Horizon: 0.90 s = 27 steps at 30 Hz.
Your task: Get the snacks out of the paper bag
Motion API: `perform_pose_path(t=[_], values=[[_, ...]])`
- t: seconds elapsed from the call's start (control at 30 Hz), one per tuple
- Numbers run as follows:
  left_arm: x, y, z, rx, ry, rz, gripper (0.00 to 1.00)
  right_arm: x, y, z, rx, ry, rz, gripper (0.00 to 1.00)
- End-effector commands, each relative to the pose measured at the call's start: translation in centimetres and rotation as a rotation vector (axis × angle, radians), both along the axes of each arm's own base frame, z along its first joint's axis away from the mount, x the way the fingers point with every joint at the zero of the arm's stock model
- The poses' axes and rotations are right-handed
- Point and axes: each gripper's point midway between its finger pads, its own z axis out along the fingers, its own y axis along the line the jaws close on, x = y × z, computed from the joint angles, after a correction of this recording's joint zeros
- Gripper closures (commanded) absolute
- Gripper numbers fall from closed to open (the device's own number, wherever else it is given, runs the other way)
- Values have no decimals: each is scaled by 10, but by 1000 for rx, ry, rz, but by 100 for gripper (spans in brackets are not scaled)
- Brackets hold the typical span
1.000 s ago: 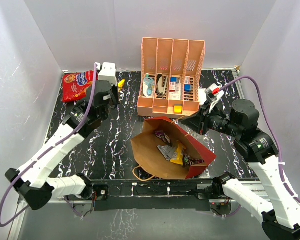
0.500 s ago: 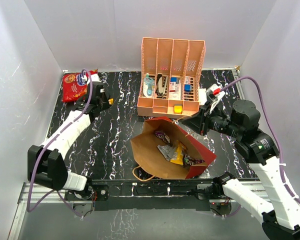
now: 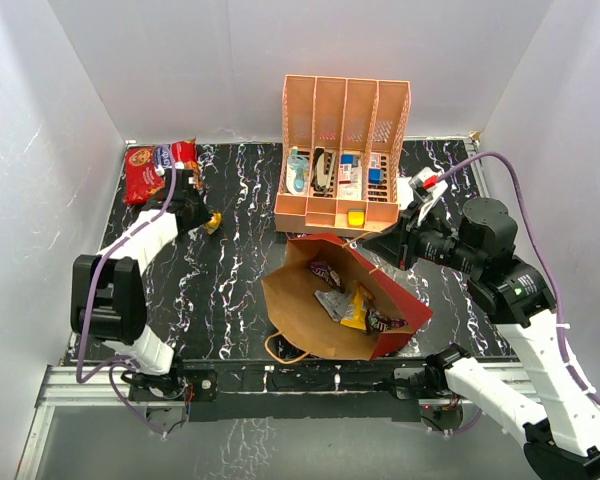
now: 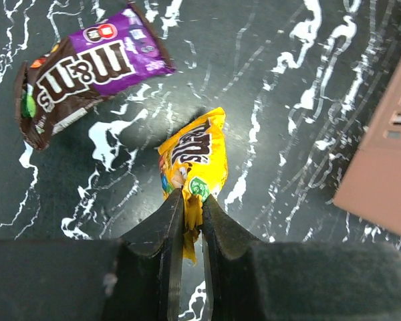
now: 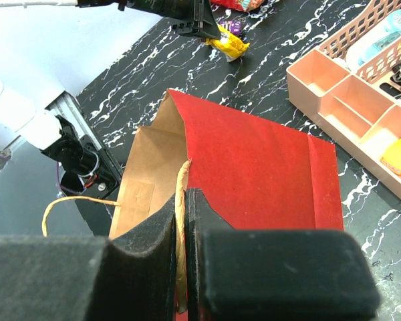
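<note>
I should lower the yellow candy packet in my left gripper slightly next, shifting it toward the purple-brown packet [image 4: 87, 70], then opening close [image 4: 168, 142] beside it.
The paper bag [image 3: 305, 325] lies open on its side mid-table, red outside [image 5: 254, 160], brown inside. Several small snacks lie in it: a purple packet [image 3: 322, 268], a silver one [image 3: 332, 300], a yellow one [image 3: 357, 310], a brown one [image 3: 385, 322]. My right gripper [image 5: 185, 194] is shut on the bag's twine handle [image 5: 181, 180] and holds the top edge up. My left gripper [image 4: 192, 195] is shut on a yellow candy packet [image 4: 194, 157], low over the table at far left. A purple-brown packet [image 4: 87, 70] lies beside it. The red cookie bag [image 3: 152, 170] lies in the far-left corner.
The peach slotted rack [image 3: 342, 150] with small blue-white items stands at the back centre, its corner [image 4: 381, 167] to the right of my left gripper. The bag's other twine handle [image 3: 280, 350] loops out toward the near table edge. White walls enclose the table.
My left arm has swung toward the left and lowered the yellow packet toward the table, nearer to me. The right gripper and the bag have not moved.
</note>
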Motion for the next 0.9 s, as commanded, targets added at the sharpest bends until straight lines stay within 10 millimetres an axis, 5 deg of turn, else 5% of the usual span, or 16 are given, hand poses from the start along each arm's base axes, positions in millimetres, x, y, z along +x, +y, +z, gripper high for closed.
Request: perform_pose_path(t=[0.0, 0.3, 0.5, 0.57, 0.73, 0.87], values=[[16, 16, -1, -70, 13, 59, 100, -1, 1, 25, 33, -85, 13, 92], [4, 63, -19, -31, 113, 256, 97, -1, 0, 26, 28, -85, 7, 92], [-3, 78, -9, 11, 94, 333, 52, -3, -1, 27, 29, -87, 8, 92], [-4, 82, 1, 19, 65, 358, 45, -3, -1, 27, 29, -86, 7, 92], [-8, 62, 34, -3, -71, 286, 35, -3, -1, 25, 28, -83, 5, 92], [-12, 20, 57, 10, -160, 128, 35, -3, 0, 24, 29, -79, 10, 92]])
